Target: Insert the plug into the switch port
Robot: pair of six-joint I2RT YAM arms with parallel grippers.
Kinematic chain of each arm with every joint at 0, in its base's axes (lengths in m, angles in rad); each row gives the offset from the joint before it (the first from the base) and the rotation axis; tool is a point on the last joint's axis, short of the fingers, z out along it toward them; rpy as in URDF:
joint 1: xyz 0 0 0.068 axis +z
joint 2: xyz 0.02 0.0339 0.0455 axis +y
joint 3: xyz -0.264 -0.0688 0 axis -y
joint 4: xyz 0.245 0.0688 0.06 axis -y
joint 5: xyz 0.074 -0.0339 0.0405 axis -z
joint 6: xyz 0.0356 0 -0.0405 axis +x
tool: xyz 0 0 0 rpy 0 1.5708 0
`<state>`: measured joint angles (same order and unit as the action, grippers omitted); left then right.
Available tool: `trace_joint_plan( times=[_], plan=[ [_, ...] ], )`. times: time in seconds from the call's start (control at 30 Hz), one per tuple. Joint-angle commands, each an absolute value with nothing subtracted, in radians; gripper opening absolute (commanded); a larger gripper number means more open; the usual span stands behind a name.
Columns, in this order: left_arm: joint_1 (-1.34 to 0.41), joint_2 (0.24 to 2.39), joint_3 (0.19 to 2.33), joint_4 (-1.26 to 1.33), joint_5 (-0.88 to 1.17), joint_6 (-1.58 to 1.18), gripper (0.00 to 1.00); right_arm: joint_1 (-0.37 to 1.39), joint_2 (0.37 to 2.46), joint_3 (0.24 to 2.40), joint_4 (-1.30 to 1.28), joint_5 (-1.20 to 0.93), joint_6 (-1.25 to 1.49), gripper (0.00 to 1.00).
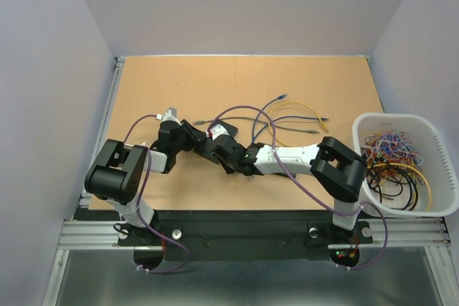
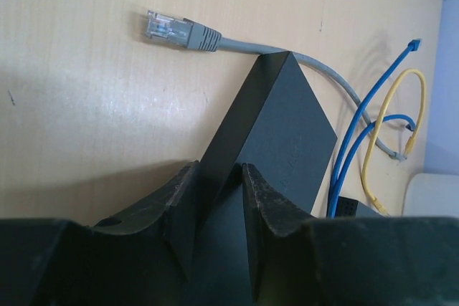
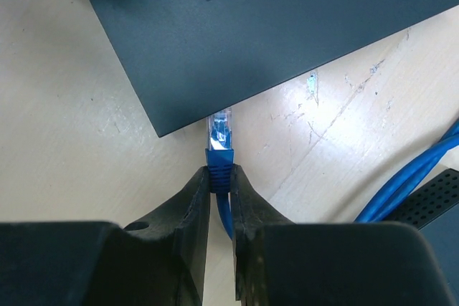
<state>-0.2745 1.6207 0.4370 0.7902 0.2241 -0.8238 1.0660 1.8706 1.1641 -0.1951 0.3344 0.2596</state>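
Note:
My right gripper turns next until the plug squares to the switch's near edge (image 3: 219, 109), then releases it, because that edge slants across the plug's clear end.
The dark switch (image 3: 251, 26), with raised lettering on top, fills the upper part of the right wrist view. My right gripper (image 3: 220, 175) is shut on the blue boot of a blue cable's plug (image 3: 220, 134). The plug's clear tip sits against the switch's near edge, close to its corner. I cannot tell whether it is inside a port. My left gripper (image 2: 219, 177) is shut on an edge of the switch (image 2: 280, 127). In the top view both grippers, left (image 1: 188, 136) and right (image 1: 215, 150), meet at mid-table, and the switch is mostly hidden between them.
A grey cable with a clear plug (image 2: 168, 30) lies on the table beyond the switch. Loose blue (image 2: 373, 127) and yellow (image 2: 412, 105) cables lie to its right. A white bin (image 1: 439, 148) of tangled cables stands at the table's right edge.

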Motion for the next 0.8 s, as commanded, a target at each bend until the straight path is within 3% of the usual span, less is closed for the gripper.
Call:
trace_joint_plan(
  times=[0.0,0.43,0.77],
  plan=[
    [-0.324,1.677,0.407,0.598,0.302,-0.766,0.37,1.094,1.845,1.148,-0.031,0.347,0.223,0.01],
    [-0.324,1.700,0.437,0.584,0.334,-0.681,0.36,1.123,1.717,1.026,0.069,0.408,0.039,0.00],
    [-0.325,1.704,0.451,0.569,0.359,-0.658,0.36,1.121,1.716,0.973,0.161,0.333,-0.032,0.01]
  ],
)
